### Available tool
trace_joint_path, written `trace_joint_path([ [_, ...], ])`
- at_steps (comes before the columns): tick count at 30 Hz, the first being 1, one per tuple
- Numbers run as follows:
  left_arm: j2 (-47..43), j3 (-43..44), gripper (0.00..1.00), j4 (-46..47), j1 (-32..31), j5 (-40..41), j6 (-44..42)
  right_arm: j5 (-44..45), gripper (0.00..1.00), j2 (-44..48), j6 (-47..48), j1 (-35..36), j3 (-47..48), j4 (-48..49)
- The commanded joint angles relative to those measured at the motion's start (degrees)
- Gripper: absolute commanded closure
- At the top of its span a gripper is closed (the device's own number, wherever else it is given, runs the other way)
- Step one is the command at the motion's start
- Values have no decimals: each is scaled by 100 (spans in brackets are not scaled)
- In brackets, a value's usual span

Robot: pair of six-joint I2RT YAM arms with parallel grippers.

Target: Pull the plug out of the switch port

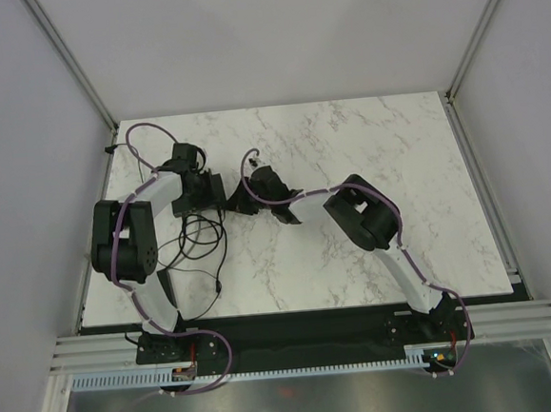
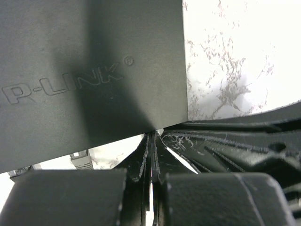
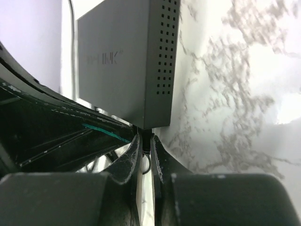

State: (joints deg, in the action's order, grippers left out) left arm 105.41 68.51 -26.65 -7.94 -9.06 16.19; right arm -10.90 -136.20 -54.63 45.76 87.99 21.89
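I will next pull the plug out of the port, back over the clear marble beside the looped cables, and release it there, because that spot lies back from my right gripper.
The switch (image 1: 204, 192) is a flat black box at the table's back left. Its lettered top fills the left wrist view (image 2: 94, 70), and its vented side shows in the right wrist view (image 3: 127, 61). My left gripper (image 1: 193, 179) is over the switch. Its jaws are shut, with nothing seen between them, and the tips (image 2: 154, 136) touch the switch's near edge by a corner. My right gripper (image 1: 241, 206) is at the switch's right end. It is shut on a small black plug (image 3: 146, 136) that sits against the switch's port edge. A thin cable loops down between the fingers.
Thin black cables (image 1: 198, 243) lie looped on the marble table (image 1: 348, 162) in front of the switch. A second, grey plug (image 2: 81, 160) sits at the switch's edge, left of my left fingers. Grey walls close in the table on the left, right and back.
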Motion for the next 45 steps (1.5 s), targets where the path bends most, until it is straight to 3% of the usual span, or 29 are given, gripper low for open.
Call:
trace_joint_path([
  [1,209,-4,98,398,74,255,95,-1134,100,-232,-951,83,-685,1052],
  [3,165,-4,98,398,74,273,87,-1021,100,-135,-770,21,-695,888],
  [7,147,-13,98,407,82,256,87,-81,100,374,302,12,-555,-672],
  [9,164,-4,98,407,74,221,95,96,100,428,620,65,-406,-914],
  [11,191,4,98,415,82,185,104,-139,100,332,454,74,-414,-635],
  [12,200,13,98,407,74,168,113,-733,100,235,71,74,-431,-390],
  [16,182,4,98,415,74,185,104,-1888,100,-353,-1425,82,-642,1916],
  [18,173,13,98,407,74,194,87,-2021,100,-503,-1857,65,-818,2432],
  [21,182,31,98,415,74,194,87,-1672,100,-364,-1193,47,-687,1410],
  [22,182,31,98,415,74,168,87,-1087,100,-128,-398,82,-617,301],
  [25,182,31,98,407,83,185,87,32,100,234,635,310,-160,-1470],
  [29,200,31,98,407,83,203,87,833,100,366,1112,557,43,-1969],
  [35,165,31,98,407,83,255,69,-235,100,524,360,426,-606,-838],
  [39,173,48,98,407,91,221,69,-1754,100,429,-1088,171,-1485,1749],
  [41,165,57,98,398,109,203,69,-1890,100,358,-1470,100,-1705,2300],
  [45,86,31,98,415,100,177,60,-1355,100,777,-639,47,-1688,1225],
])
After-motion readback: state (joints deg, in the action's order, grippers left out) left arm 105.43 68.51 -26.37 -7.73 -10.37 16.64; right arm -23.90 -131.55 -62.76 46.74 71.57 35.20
